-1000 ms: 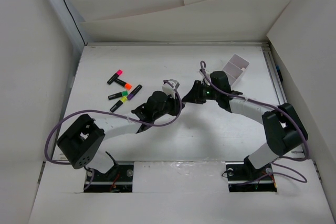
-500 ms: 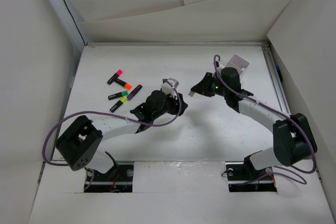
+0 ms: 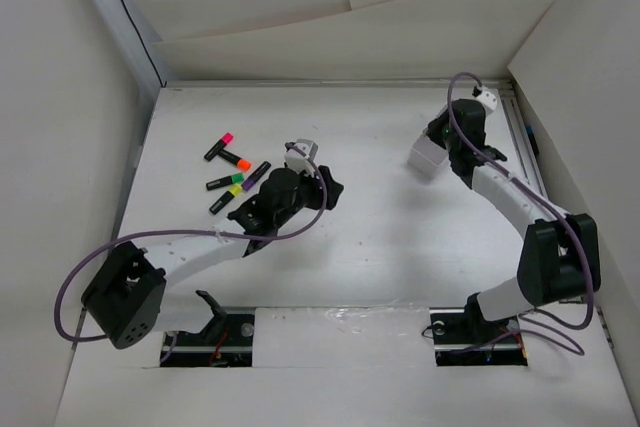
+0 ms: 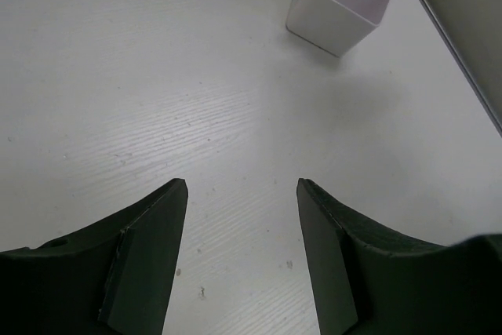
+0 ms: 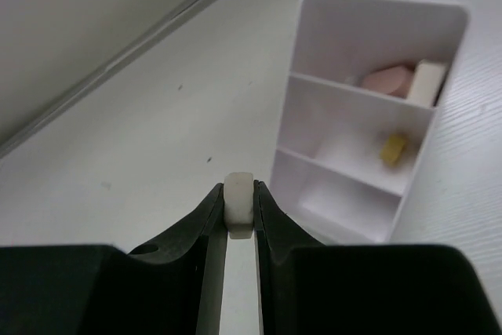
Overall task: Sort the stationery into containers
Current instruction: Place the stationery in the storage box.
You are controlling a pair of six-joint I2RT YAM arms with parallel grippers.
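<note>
The small white block (image 5: 238,192) hangs outside the tray. My right gripper moves the block over the tray's middle section with the yellow piece in it next.
Several black highlighters lie at the table's left: pink cap (image 3: 218,145), orange cap (image 3: 236,158), green cap (image 3: 220,183), yellow cap (image 3: 228,197), and a dark one (image 3: 258,173). The white three-compartment tray (image 3: 428,159) stands at the back right; it also shows in the right wrist view (image 5: 376,13) and the left wrist view (image 4: 345,1). My right gripper (image 5: 238,203) is shut on a small white block (image 5: 238,192), just left of the tray. My left gripper (image 4: 241,194) is open and empty over bare table near the middle (image 3: 325,187).
The tray holds a pink piece (image 5: 388,80) and a white piece (image 5: 427,82) in its far compartment and a yellow piece (image 5: 394,148) in the middle one. White walls enclose the table; a rail (image 3: 522,137) runs along its right edge.
My right arm swung from the table's middle to the back right beside the tray, carrying the white block. My left gripper drew back a little to the left.
</note>
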